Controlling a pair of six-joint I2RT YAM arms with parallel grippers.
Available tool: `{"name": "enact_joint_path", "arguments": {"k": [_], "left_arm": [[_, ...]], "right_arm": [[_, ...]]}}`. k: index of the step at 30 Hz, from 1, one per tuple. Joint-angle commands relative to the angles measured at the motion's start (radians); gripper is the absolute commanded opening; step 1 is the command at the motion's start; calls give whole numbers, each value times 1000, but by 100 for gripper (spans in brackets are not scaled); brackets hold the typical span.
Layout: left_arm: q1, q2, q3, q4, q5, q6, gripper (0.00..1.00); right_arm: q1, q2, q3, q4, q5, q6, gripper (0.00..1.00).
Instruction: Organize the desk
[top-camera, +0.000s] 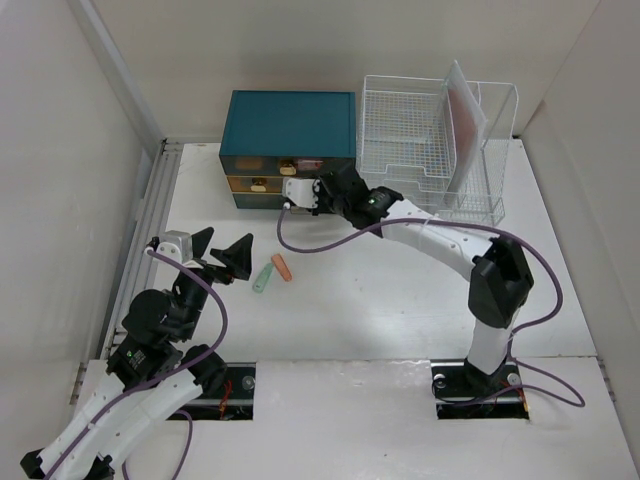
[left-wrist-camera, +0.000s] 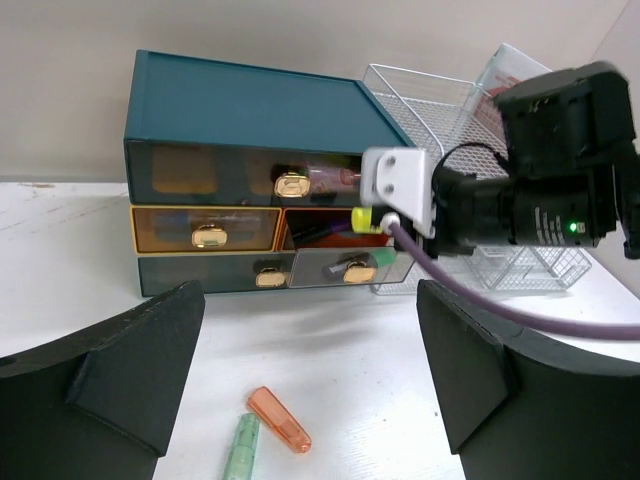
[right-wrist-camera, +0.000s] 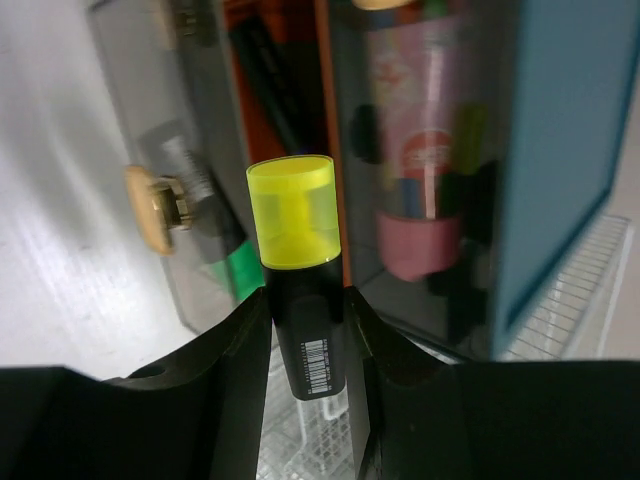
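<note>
I should move the highlighter a little toward the box with my right gripper next, over the opening (right-wrist-camera: 284, 112) of the orange drawer, and then let go of the highlighter.
The white desk (top-camera: 400, 300) holds a teal drawer box (top-camera: 290, 125) at the back. My right gripper (right-wrist-camera: 305, 310) is shut on a black highlighter with a yellow cap (right-wrist-camera: 295, 220), held at the front of the box's orange middle-right drawer (left-wrist-camera: 320, 225), which stands open with pens inside. The highlighter's cap also shows in the left wrist view (left-wrist-camera: 367, 217). My left gripper (top-camera: 222, 252) is open and empty, well above the desk. An orange cap-like piece (left-wrist-camera: 279, 420) and a pale green one (left-wrist-camera: 240, 450) lie on the desk between its fingers and a little ahead.
A white wire rack (top-camera: 430, 150) with a clear pink folder (top-camera: 465, 125) stands right of the drawer box. A ribbed metal rail (top-camera: 150, 210) runs along the desk's left edge. The right arm's purple cable (top-camera: 310, 245) loops over the desk's middle.
</note>
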Motion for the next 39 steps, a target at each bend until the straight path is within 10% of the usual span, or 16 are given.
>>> {"name": "enact_joint_path", "arguments": {"k": [1,11,21,27,39], "left_arm": [[4,-10,-1,40,-9,14,84],[4,-10,-1,40,-9,14,84],[4,-10,-1,40,-9,14,84],[4,-10,-1,40,-9,14,84],[4,-10,-1,40,-9,14,84]], "right_arm": [[1,5,55,96,45,22,22],[-28,106,147,67,36,22,25],[-38,149,179,67,46,31,62],[-38,70,147,87,37,52,63],[-38,0,87,-91,-266,57,1]]}}
